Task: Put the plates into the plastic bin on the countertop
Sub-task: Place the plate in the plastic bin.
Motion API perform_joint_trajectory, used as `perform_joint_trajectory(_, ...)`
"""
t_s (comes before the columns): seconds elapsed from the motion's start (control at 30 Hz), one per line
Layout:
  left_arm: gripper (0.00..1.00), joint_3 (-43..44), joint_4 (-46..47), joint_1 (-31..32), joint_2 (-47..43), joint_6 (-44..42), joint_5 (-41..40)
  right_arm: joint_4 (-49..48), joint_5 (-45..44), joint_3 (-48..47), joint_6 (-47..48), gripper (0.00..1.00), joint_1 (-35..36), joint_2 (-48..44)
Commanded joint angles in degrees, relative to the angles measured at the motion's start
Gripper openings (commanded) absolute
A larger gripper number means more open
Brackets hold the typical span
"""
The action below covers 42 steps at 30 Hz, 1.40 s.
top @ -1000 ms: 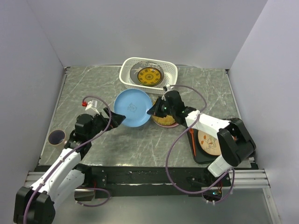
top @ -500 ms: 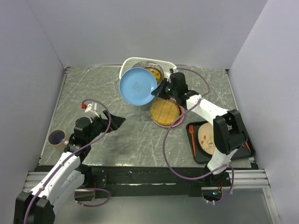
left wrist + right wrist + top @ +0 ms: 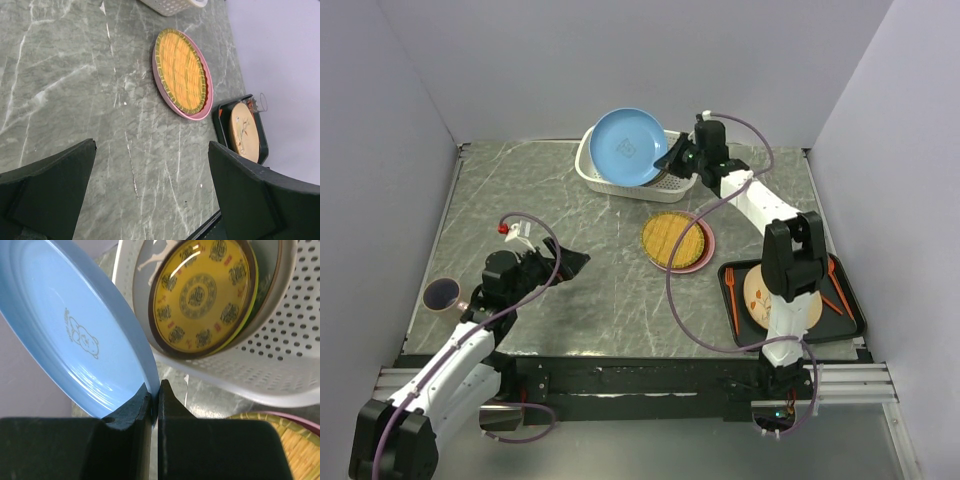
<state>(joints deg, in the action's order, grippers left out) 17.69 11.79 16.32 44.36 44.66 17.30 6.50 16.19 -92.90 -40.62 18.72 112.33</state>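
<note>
My right gripper lowers next toward the brown-rimmed plate inside the white bin and releases the blue plate's rim there. The blue plate [image 3: 628,146] still hangs above the bin.
My right gripper [image 3: 669,160] [image 3: 155,388] is shut on the rim of a blue plate [image 3: 628,146] [image 3: 75,335], held face up over the white plastic bin [image 3: 610,182] [image 3: 280,360] at the back of the countertop [image 3: 620,295]. Inside the bin lies a brown-rimmed plate with a yellow pattern [image 3: 202,295]. A woven straw plate [image 3: 671,239] [image 3: 181,70] rests on a pink plate [image 3: 706,250] [image 3: 200,112] mid-counter. A cream plate [image 3: 766,300] [image 3: 245,131] lies on the black tray. My left gripper [image 3: 570,264] [image 3: 151,150] hangs open above bare countertop, at the left.
A black tray [image 3: 847,312] at the right front carries orange cutlery beside the cream plate. A dark-centred mug with a handle [image 3: 442,294] sits near the countertop's left edge. Grey walls enclose the left, back and right sides.
My right gripper has carried the blue plate from mid-counter back and up to the bin, keeping it face up. The woven plate is now uncovered. The left arm has drawn back slightly.
</note>
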Motion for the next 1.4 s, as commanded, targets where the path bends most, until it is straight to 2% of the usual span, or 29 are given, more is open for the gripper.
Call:
perform_joint_trajectory(0.0, 0.99, 0.3, 2.8, 0.0, 1.2, -1.1, 0.5, 0.4, 1.3, -5.8, 0.0, 0.0, -0.2, 1.6)
perform_joint_trajectory(1.1, 0.99, -0.4, 3.0, 0.0, 4.3, -1.6, 0.5, 2.6, 2.8, -17.1, -2.7, 0.0, -4.6, 14.8)
perform_joint_trajectory(1.37, 0.99, 1.5, -0.1, 0.0, 4.9, -3.8, -1.6, 2.7, 3.3, -19.5, -3.7, 0.06, -4.7, 18.4)
